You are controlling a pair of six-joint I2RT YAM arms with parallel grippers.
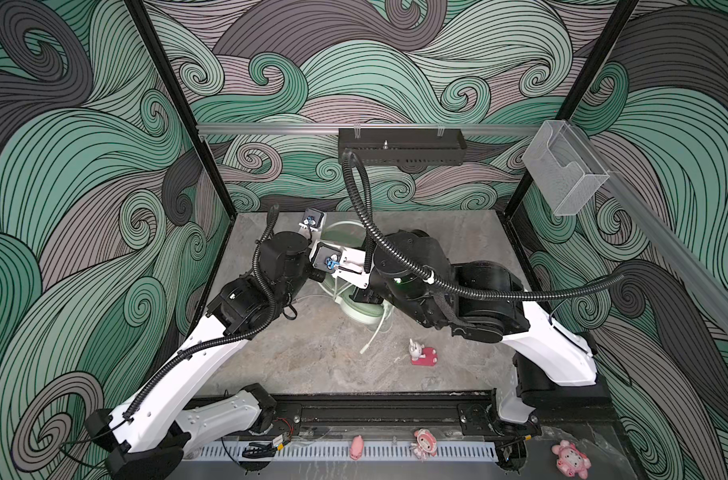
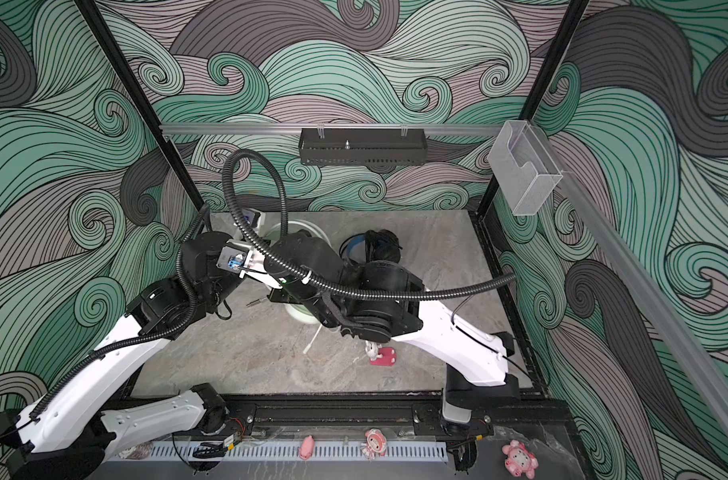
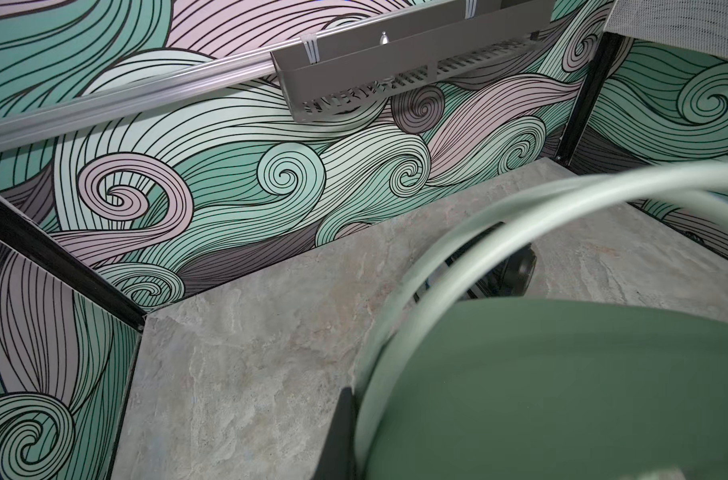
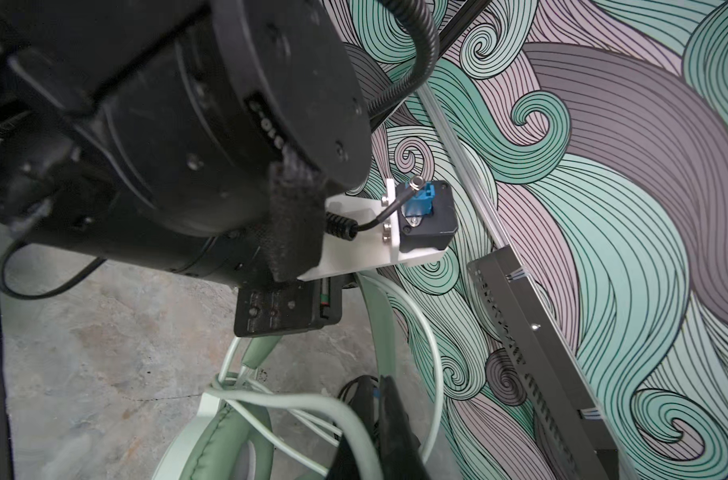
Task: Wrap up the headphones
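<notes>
The whitish cable already loops around the headset. My right gripper moves away from my left gripper next, over the headset toward the black headphones, to release the cable.
The pale mint-green headphones (image 1: 366, 313) (image 2: 300, 318) are held up above mid-table, largely hidden under both arms. My left gripper (image 4: 271, 332) is shut on this headset's band. In the left wrist view one finger (image 3: 340, 428) presses against the pale rim beside the green headband strap (image 3: 562, 395). My right gripper (image 4: 375, 428) is shut on the whitish cable (image 4: 296, 403), which loops around the headset. The cable's free end (image 1: 377, 332) trails toward the front. The black headphones (image 2: 375, 245) sit behind the right arm near the back wall.
A white toy on a red base (image 1: 422, 353) stands front of centre. A black tray (image 1: 399, 145) hangs on the back rail, and a clear box (image 1: 566, 174) hangs on the right rail. Pink figures (image 1: 356, 446) line the front ledge.
</notes>
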